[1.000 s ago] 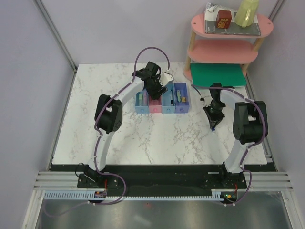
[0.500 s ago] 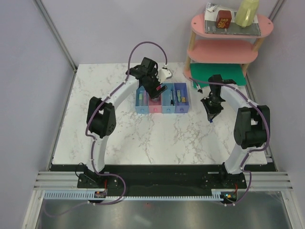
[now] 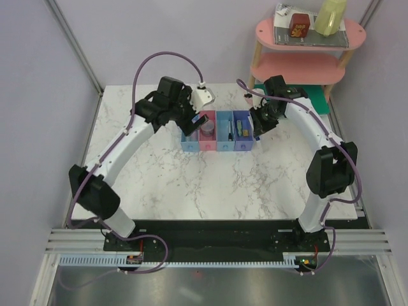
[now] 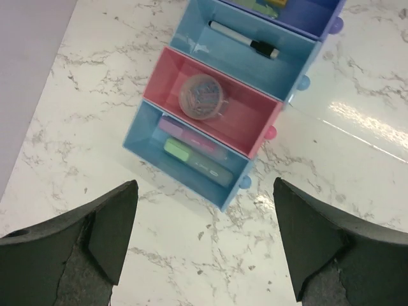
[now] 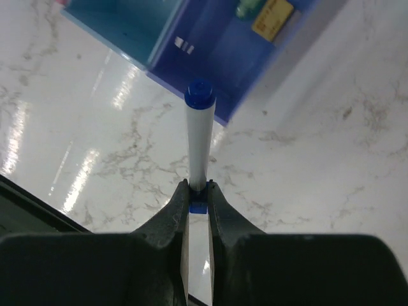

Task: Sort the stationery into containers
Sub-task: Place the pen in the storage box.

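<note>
My right gripper passes over the purple bin (image 5: 223, 76) next, then lowers the blue-and-white pen into the other light blue bin (image 5: 131, 24) and releases it, because a black pen already lies there.
The containers (image 3: 217, 132) are a joined row of bins: light blue, pink, light blue, purple. In the left wrist view the near light blue bin (image 4: 220, 185) holds a pink stick (image 4: 185, 132) and a green stick (image 4: 194, 159). The pink bin (image 4: 252, 115) holds a round clear tub of paper clips (image 4: 203, 97), and the other light blue bin holds a black pen (image 4: 245, 39). My left gripper (image 4: 207, 242) hangs open and empty above the table just in front of the row. My right gripper (image 5: 198, 191) is shut on the blue-and-white pen (image 5: 199, 137), whose cap points at the purple bin (image 5: 223, 76).
A pink tiered shelf (image 3: 299, 67) stands at the back right, with a red box (image 3: 298, 25) and a yellow bottle (image 3: 330, 16) on top. A green board (image 3: 322, 105) lies under it, behind my right arm. Marble table (image 3: 210, 185) stretches in front of the bins.
My left gripper has opened and drawn back to the left; the tub now lies in the pink bin. My right arm has carried the pen from mid-right up to the purple bin.
</note>
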{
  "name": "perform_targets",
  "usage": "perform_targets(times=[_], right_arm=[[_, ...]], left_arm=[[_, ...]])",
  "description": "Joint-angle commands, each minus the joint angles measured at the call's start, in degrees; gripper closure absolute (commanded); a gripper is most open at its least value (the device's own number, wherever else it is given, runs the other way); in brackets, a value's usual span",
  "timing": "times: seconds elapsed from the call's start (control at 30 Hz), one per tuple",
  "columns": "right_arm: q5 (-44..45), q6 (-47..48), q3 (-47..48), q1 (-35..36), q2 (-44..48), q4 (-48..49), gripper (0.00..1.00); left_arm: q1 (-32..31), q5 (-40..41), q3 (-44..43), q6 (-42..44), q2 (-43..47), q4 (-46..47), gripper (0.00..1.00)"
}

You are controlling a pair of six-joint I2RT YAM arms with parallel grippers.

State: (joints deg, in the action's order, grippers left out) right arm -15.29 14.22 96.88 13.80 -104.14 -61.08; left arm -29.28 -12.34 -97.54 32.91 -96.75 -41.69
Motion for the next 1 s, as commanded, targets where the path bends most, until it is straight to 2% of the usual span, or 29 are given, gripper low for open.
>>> perform_targets(times=[0.0, 0.23, 0.4, 0.57, 0.8, 0.97], right_arm=[[-11.42, -2.61, 4.19, 0.7, -4.31, 4.98, 1.0], [-17.75, -4.99, 10.69, 2.98, -13.53, 11.06, 1.0], [-21.1, -6.65, 13.07, 5.09, -17.15, 15.28, 1.0], [-21.54, -8.41, 14.65, 6.59, -20.93, 18.36, 1.0], [-19.87, -7.98, 11.76, 6.59, -21.73, 20.12, 1.0], [-18.73, -7.45, 9.21, 6.59, -20.58, 21.18, 0.94]], left_arm=[[0.1, 1.17, 10.77, 0.05, 11.3, -1.37, 0.07], [0.1, 4.42, 25.27, 3.65, 26.16, -7.43, 0.06], [0.1, 6.88, 28.72, 5.77, 33.11, -10.42, 0.02], [0.1, 6.54, 27.14, 4.72, 33.38, -11.31, 0.01], [0.1, 5.57, 27.22, 4.36, 32.94, -11.22, 0.02], [0.1, 5.13, 26.61, 4.54, 32.15, -11.22, 0.02]])
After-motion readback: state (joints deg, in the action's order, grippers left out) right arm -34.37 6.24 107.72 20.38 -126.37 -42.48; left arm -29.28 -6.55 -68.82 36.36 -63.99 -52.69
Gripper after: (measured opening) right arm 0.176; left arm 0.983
